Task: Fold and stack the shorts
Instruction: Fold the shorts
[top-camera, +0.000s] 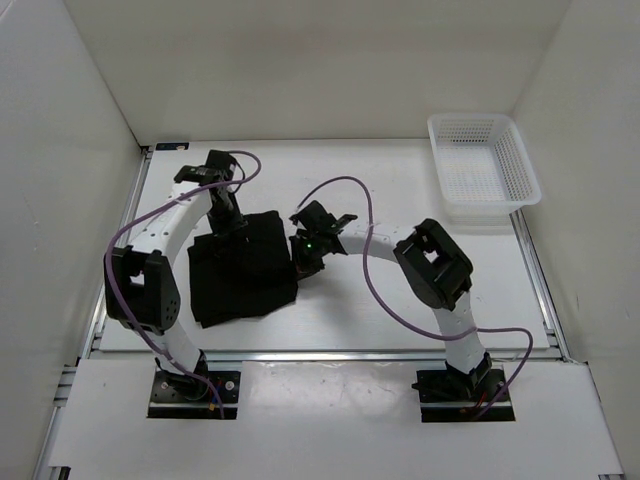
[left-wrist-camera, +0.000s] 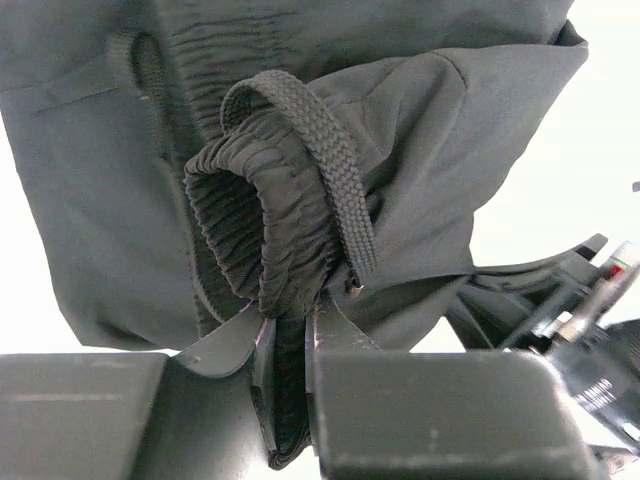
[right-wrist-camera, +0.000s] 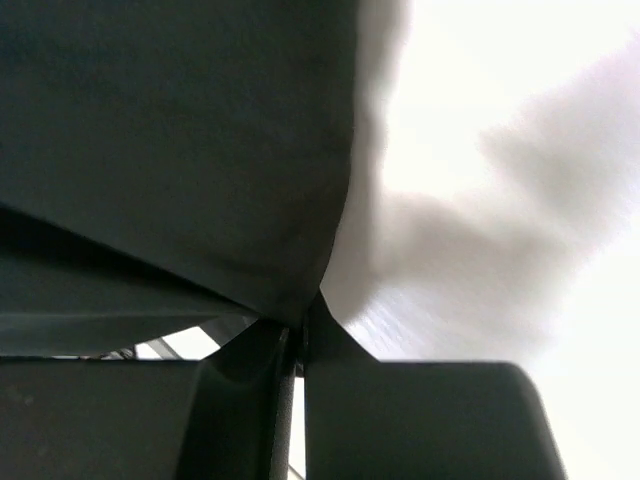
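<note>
The robot's left gripper should drag the waistband of the shorts (top-camera: 245, 268) to the right in the top view, toward the middle of the table, and let go of it, because the shorts are off-centre.
The black shorts (top-camera: 245, 268) lie partly folded on the white table, left of centre. My left gripper (top-camera: 229, 222) is at their far edge, shut on a bunch of the ribbed waistband. In the left wrist view that waistband and its woven drawcord (left-wrist-camera: 330, 150) bulge out just above the left gripper (left-wrist-camera: 305, 318), with fabric pinched between the jaws. My right gripper (top-camera: 299, 262) is at the shorts' right edge. In the right wrist view the right gripper (right-wrist-camera: 300, 322) is shut, with a corner of the shorts (right-wrist-camera: 170, 130) drawn to a point at its tips.
A white plastic mesh basket (top-camera: 522, 160) stands at the far right of the table. White walls close in the left, back and right sides. Purple cables loop over both arms.
</note>
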